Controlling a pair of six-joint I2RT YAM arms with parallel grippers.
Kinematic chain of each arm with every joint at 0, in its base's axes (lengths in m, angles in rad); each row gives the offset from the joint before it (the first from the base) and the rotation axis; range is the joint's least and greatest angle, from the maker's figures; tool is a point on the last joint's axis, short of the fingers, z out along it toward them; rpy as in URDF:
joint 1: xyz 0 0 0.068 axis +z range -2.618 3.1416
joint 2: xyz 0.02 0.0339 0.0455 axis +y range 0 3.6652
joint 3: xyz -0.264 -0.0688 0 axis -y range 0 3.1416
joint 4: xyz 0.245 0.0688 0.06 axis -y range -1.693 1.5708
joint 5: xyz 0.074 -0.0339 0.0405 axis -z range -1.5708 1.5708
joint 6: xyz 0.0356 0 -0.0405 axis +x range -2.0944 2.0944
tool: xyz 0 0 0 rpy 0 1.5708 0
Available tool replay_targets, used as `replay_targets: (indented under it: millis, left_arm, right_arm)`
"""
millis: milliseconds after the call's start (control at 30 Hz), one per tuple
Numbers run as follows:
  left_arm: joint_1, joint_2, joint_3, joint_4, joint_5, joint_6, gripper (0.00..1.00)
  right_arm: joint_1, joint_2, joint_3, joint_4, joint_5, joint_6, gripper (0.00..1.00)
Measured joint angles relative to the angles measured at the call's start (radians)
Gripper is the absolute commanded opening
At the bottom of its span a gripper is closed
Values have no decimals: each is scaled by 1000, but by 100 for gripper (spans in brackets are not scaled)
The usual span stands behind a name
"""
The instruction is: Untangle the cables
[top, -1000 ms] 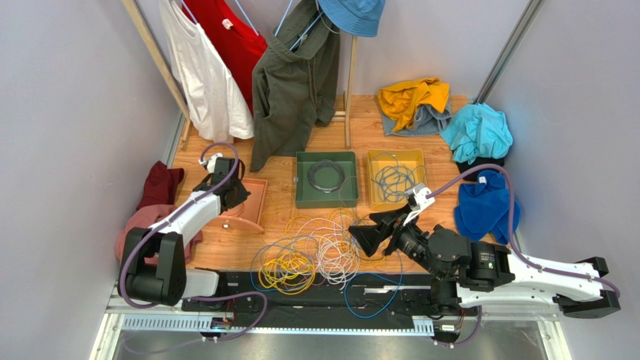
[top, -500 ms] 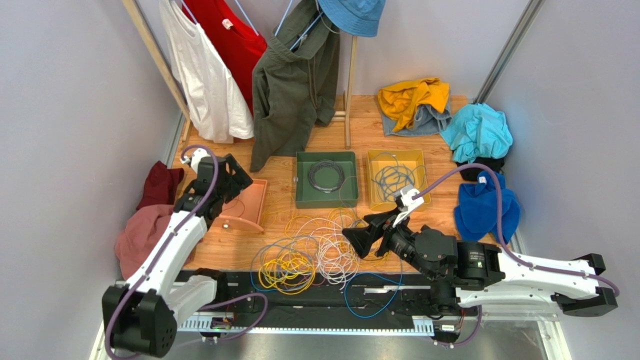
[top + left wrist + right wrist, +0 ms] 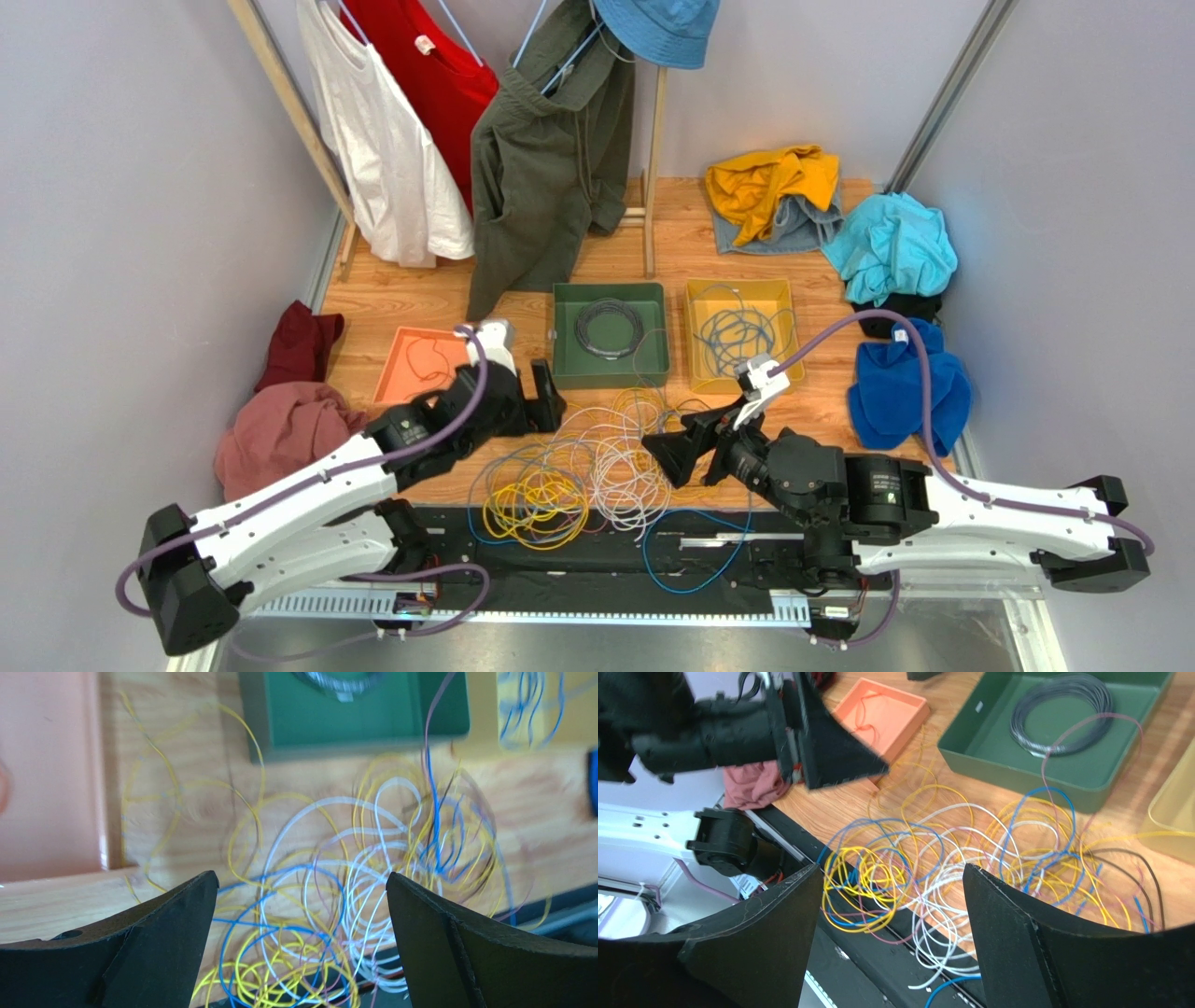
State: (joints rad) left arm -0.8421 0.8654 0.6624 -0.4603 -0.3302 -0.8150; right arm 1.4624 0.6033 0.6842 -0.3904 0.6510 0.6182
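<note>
The thin pink cable crosses the yellow loops below my left gripper and back toward the black bar, so my left gripper will draw its fingers back and down around that cable.
The cables (image 3: 589, 469) lie as one tangled heap of thin yellow, blue and white-grey loops on the wooden table's near edge, some spilling onto the black rail. My left gripper (image 3: 544, 409) hangs open at the heap's left upper side, and its wrist view shows the cables (image 3: 337, 903) below and between its bare fingers (image 3: 175, 931). My right gripper (image 3: 665, 455) stands open at the heap's right side. The cables (image 3: 948, 854) lie beyond its fingers (image 3: 1011, 924), which hold nothing.
A green tray (image 3: 561, 336) holds a grey coil (image 3: 610, 326). A yellow tray (image 3: 739, 291) holds blue-grey cable, and a pink tray (image 3: 421, 367) an orange one. Clothes lie around: maroon (image 3: 298, 347), pink (image 3: 281, 427), blue (image 3: 898, 385), teal (image 3: 891, 245). Garments hang on a rack (image 3: 547, 140).
My left arm has swung from the pink tray at the far left over to the heap's left side, and its jaws now stand open. The right gripper has crept slightly left.
</note>
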Motion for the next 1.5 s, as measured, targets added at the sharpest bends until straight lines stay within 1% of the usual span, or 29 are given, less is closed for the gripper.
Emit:
replay_targets:
  millis: [67, 267, 367, 500, 533, 567, 633, 667, 767, 967, 1033, 1133, 1167, 1200, 1233, 1300, 1333, 1367, 1500]
  left_arm:
    - [-92, -1, -45, 9, -22, -6, 99]
    - [-271, -9, -153, 23, -43, -62, 99]
    - [-383, -7, -179, 22, -73, -106, 99]
    - [-473, -5, -185, 26, -113, -156, 98]
    - [-485, -6, -185, 28, -125, -167, 97]
    - [-499, -9, -185, 28, -137, -175, 93]
    - [-516, -19, -185, 32, -155, -189, 88]
    - [-522, -24, -185, 33, -160, -194, 83]
    - [-539, -31, -185, 48, -171, -209, 79]
    - [-559, 8, -226, 124, -168, -235, 79]
    - [-559, 56, -243, 155, -159, -241, 79]
    - [-559, 132, -243, 189, -140, -251, 71]
    - [-559, 151, -243, 199, -136, -254, 60]
    - [-559, 171, -243, 208, -130, -258, 53]
    - [-560, 185, -243, 214, -126, -263, 38]
    - [-561, 188, -243, 217, -120, -261, 22]
    - [-561, 183, -243, 219, -120, -263, 5]
    - [-562, 175, -243, 216, -120, -264, 0]
    - [-563, 90, -240, 164, -135, -250, 0]
  right_arm:
    - [0, -20, -21, -29, 2, 26, 77]
    - [0, -34, -72, -72, 1, 89, 76]
    - [0, -18, -93, -86, -3, 109, 76]
    - [0, 22, -97, -84, -10, 123, 76]
    - [0, 29, -96, -85, -12, 125, 76]
    - [0, 40, -96, -84, -15, 127, 76]
    - [0, 56, -97, -85, -22, 134, 76]
    - [0, 59, -97, -84, -24, 135, 76]
    - [0, 61, -97, -84, -25, 142, 76]
    - [0, 61, -99, -84, -25, 150, 76]
    - [0, 61, -99, -84, -25, 152, 76]
    - [0, 64, -100, -84, -26, 154, 76]
    - [0, 67, -100, -84, -27, 155, 76]
    - [0, 69, -100, -84, -28, 156, 76]
    - [0, 69, -100, -84, -28, 156, 76]
    - [0, 70, -100, -85, -29, 156, 76]
    - [0, 70, -100, -85, -29, 156, 75]
    - [0, 69, -100, -85, -29, 156, 75]
    - [0, 66, -100, -85, -29, 156, 75]
